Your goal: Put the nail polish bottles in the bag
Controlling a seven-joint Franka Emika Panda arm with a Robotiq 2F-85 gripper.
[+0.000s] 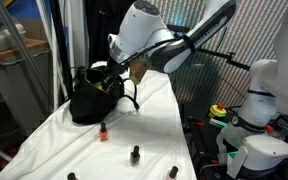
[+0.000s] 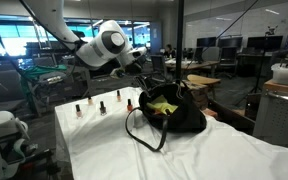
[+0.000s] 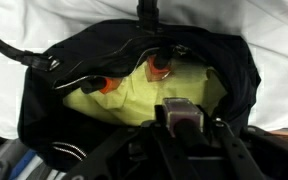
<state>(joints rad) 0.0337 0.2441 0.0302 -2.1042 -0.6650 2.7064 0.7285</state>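
The gripper moves down toward the yellow-green lining (image 3: 134, 98) beside the orange bottles next and releases the dark-bodied bottle there, as the bag stands open below.
The black bag (image 3: 36, 100) fills the wrist view, its mouth open on a yellow-green lining (image 3: 134, 98). Two orange nail polish bottles (image 3: 160, 66) (image 3: 97, 86) lie inside on the lining. My gripper (image 3: 182, 122) hangs just above the opening, shut on a dark-bodied nail polish bottle (image 3: 181, 112). In both exterior views the gripper (image 1: 120, 72) (image 2: 148, 88) hovers over the slouched bag (image 1: 90, 100) (image 2: 179, 115). Several more bottles (image 1: 103, 131) (image 2: 102, 105) stand on the white cloth away from the bag.
The white cloth (image 1: 54, 140) (image 2: 94, 145) covers the table, with bottles (image 1: 136, 154) (image 1: 172, 172) near its front edge. The bag's looped handle (image 2: 136, 128) trails onto the cloth. My own white base (image 1: 259, 100) stands beside the table.
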